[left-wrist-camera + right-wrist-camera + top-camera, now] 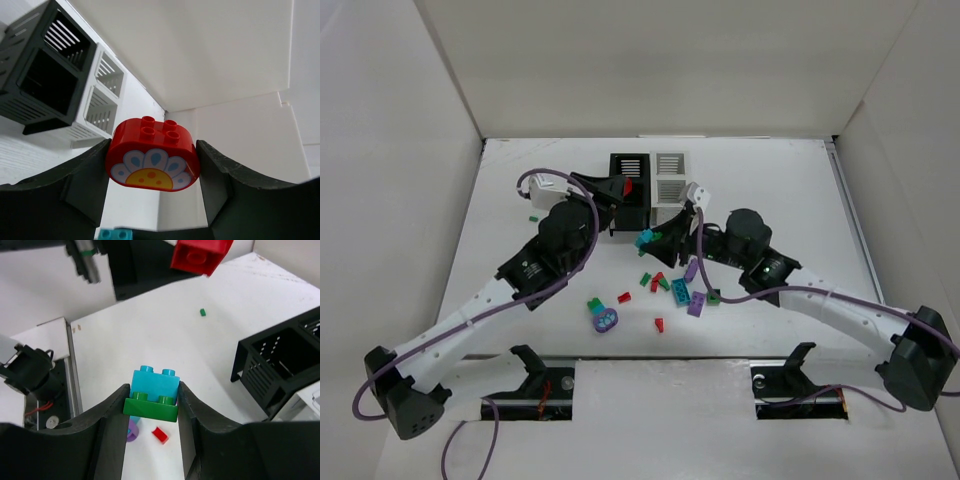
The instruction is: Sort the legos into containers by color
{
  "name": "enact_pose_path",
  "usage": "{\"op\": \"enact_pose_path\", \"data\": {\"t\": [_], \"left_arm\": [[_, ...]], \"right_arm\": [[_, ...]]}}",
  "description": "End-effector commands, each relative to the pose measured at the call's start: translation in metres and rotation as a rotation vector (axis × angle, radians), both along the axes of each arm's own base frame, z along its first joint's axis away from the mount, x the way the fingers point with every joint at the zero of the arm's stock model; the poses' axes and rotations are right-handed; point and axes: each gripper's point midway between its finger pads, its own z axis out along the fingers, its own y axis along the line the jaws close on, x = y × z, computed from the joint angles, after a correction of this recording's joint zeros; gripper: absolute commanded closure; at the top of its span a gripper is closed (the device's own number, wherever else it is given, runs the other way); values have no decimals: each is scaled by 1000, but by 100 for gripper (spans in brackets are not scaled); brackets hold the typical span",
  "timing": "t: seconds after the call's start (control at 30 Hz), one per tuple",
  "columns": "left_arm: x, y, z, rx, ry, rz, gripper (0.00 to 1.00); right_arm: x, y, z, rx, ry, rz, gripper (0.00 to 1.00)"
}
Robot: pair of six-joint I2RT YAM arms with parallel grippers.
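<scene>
My left gripper is still facing the wall, so it should tilt down over the black bin's near section below it next and let go of the red brick.
My left gripper is shut on a red rounded brick with a flower picture and holds it above the black bin. In the left wrist view the black bin and the white bin stand side by side to the upper left. My right gripper is shut on a joined teal-and-green brick, held above the table just in front of the bins. The white bin stands to the right of the black one. In the right wrist view the red brick hangs at the top and the black bin is at the right.
Several loose bricks lie on the table in front of the bins: a purple, teal and green piece, small red ones, a teal one, a purple one. A lone green brick lies at the left. White walls enclose the table.
</scene>
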Motion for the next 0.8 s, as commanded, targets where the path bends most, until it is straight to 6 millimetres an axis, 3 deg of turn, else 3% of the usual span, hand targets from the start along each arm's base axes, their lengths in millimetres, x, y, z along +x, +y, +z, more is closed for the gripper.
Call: {"op": "enact_pose_path", "data": {"t": [0.0,0.03,0.1,0.13,0.17,0.2,0.23,0.27,0.3,0.37,0.43,0.47,0.53,0.77], "left_arm": [[13,4,18,3,-33,9,66],[18,4,22,12,-43,4,66],[37,4,1,114,9,10,65],[45,6,8,137,11,16,64],[61,2,-12,199,64,20,64],[75,14,-23,280,92,33,64],[85,6,-16,288,84,-24,64],[95,4,-22,321,94,-47,64],[109,-1,-47,377,145,-67,64],[132,-3,-55,452,155,-48,64],[142,-5,-64,504,179,-47,64],[151,-6,-55,521,157,-51,64],[159,-9,-74,559,201,-79,64],[163,-17,-109,636,261,-148,57]], "right_arm": [[-1,-12,11,7,-32,-34,84],[1,-16,13,6,-31,-61,84],[15,-28,4,-19,-9,-154,84],[24,-38,6,-19,-10,-203,84],[30,-44,7,-19,-10,-235,84],[36,-51,3,-21,5,-270,84],[48,-62,0,-28,12,-318,84],[53,-69,4,-21,6,-340,84],[58,-75,4,-13,19,-360,84],[71,-91,1,-14,40,-406,84],[77,-100,1,-20,48,-426,84],[84,-108,6,-13,42,-449,84],[90,-115,3,-23,54,-460,84],[104,-132,-5,-48,90,-497,84]]}}
